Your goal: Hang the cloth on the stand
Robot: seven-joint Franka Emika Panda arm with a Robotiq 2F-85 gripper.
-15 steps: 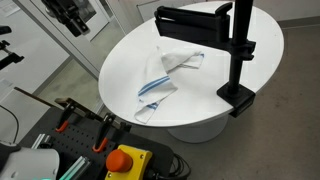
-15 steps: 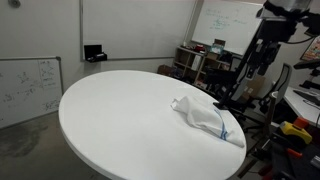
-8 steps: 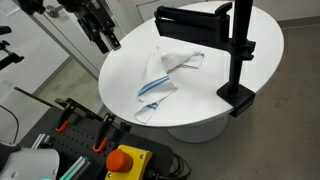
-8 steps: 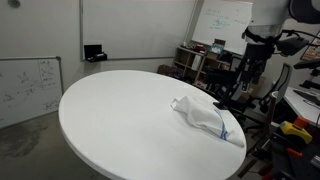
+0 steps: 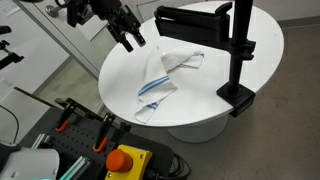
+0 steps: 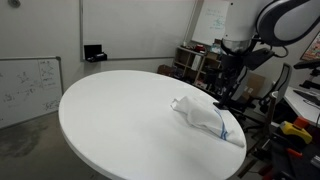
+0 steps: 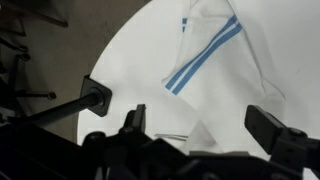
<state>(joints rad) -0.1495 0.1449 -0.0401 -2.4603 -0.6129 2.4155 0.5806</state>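
Observation:
The cloth is below my gripper and a little farther out, so my gripper will go down and reach outward onto the cloth's nearest top edge (image 5: 157, 58) (image 7: 211, 134).
The white cloth (image 5: 166, 76) with thin blue stripes lies crumpled on the round white table (image 5: 210, 105), near the edge. It also shows in the other exterior view (image 6: 205, 117) and in the wrist view (image 7: 215, 60). The black stand (image 5: 238, 50) is clamped to the table edge, its wide flat bar (image 5: 190, 21) at the top; in the other exterior view it is mostly hidden behind the arm. My gripper (image 5: 133, 36) hangs open and empty above the table, to the side of the cloth. In the wrist view the open jaws (image 7: 205, 125) frame the cloth's edge.
A red emergency button on a yellow box (image 5: 125, 160) and orange-handled clamps (image 5: 103, 132) sit on a bench near the table. Whiteboards (image 6: 30, 88) and cluttered shelves (image 6: 195, 62) stand beyond the table.
My arm has swung in from outside the table toward the cloth and now hovers over the table surface. The cloth and stand have not moved.

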